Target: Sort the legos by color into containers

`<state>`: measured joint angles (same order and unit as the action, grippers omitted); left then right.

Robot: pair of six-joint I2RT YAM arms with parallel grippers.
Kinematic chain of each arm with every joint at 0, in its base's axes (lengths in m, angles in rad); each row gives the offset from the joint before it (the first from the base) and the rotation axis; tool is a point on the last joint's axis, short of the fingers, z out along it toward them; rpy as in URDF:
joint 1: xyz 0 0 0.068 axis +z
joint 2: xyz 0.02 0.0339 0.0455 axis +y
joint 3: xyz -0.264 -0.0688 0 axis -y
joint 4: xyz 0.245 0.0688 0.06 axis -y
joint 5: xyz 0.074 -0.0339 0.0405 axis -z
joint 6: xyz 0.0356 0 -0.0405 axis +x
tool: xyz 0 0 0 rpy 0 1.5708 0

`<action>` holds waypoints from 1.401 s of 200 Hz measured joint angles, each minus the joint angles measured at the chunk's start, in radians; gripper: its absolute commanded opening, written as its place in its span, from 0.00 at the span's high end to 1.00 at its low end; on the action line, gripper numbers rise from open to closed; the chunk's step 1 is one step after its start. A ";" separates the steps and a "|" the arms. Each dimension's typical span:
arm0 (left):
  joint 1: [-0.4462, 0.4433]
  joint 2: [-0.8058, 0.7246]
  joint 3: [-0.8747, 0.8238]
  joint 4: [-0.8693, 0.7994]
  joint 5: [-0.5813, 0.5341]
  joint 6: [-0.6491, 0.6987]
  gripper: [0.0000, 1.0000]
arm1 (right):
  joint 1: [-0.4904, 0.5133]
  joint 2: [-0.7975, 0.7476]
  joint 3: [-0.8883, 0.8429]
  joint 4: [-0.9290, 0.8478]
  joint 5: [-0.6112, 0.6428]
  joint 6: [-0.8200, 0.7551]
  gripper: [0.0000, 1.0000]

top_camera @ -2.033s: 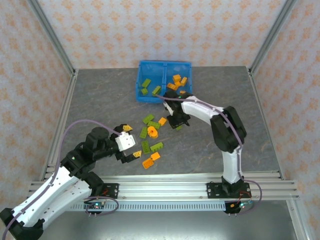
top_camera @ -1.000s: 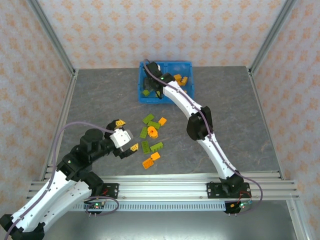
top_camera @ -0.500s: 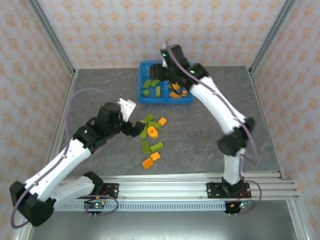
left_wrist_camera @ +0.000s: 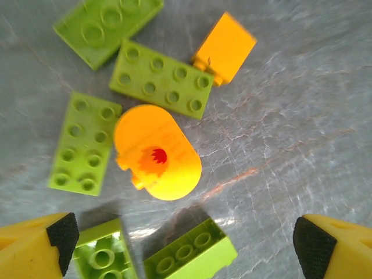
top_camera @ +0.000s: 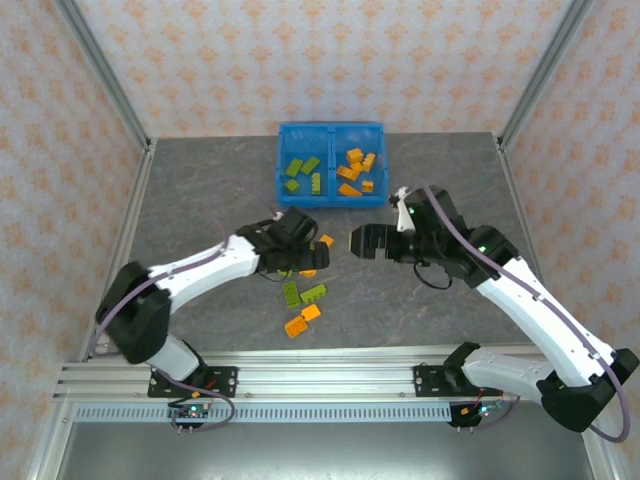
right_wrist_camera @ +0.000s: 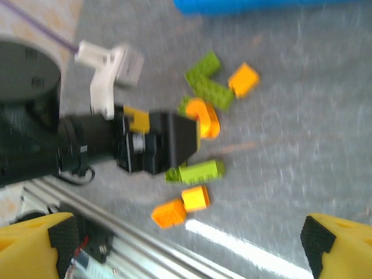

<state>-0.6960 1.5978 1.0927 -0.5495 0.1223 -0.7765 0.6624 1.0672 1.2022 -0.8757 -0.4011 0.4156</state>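
Observation:
My left gripper is open, its fingers spread wider than the round orange piece (top_camera: 308, 272) (left_wrist_camera: 157, 152). It should go down onto the piece next, so that its fingers close on both sides of the piece.
The blue bin (top_camera: 281, 190) stands at the back; its left compartment holds olive-green legos (top_camera: 303, 171) and its right one orange legos (top_camera: 354, 170). Loose bricks lie mid-table. My left gripper (top_camera: 296, 256) hangs open over them. In the left wrist view, its fingers (left_wrist_camera: 56, 249) sit below the round orange piece (left_wrist_camera: 157, 152), with green bricks (left_wrist_camera: 162, 78) and an orange brick (left_wrist_camera: 224, 47) around it. My right gripper (top_camera: 360, 242) is open and empty, right of the pile. The right wrist view shows the left gripper (right_wrist_camera: 158, 143), several green bricks (right_wrist_camera: 203, 171) and several orange pieces (right_wrist_camera: 196, 197).
Aluminium frame posts and patterned walls enclose the grey table (top_camera: 200, 190). A rail (top_camera: 320, 372) runs along the near edge, close to the nearest orange bricks (top_camera: 303, 319). The bin's near wall (right_wrist_camera: 261, 6) lies just beyond the pile.
My right gripper left the bin and rose, and now hangs high above the table, right of the pile. My left gripper swung right and now sits over the loose bricks.

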 measured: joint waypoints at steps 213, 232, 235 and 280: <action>-0.011 0.357 0.207 -0.074 -0.106 -0.180 0.50 | 0.005 -0.016 -0.066 -0.083 -0.006 0.064 0.00; -0.008 0.354 0.208 -0.083 -0.104 -0.172 0.62 | 0.005 -0.016 -0.066 -0.083 -0.005 0.069 0.00; -0.008 0.354 0.208 -0.084 -0.103 -0.174 0.64 | 0.005 -0.016 -0.066 -0.083 -0.005 0.069 0.00; -0.009 0.340 0.230 -0.105 -0.094 -0.152 0.69 | 0.005 -0.021 -0.066 -0.083 0.032 0.083 0.00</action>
<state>-0.7052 1.9373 1.3228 -0.6544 0.0280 -0.9283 0.6674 1.0466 1.1366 -0.9585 -0.3695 0.4988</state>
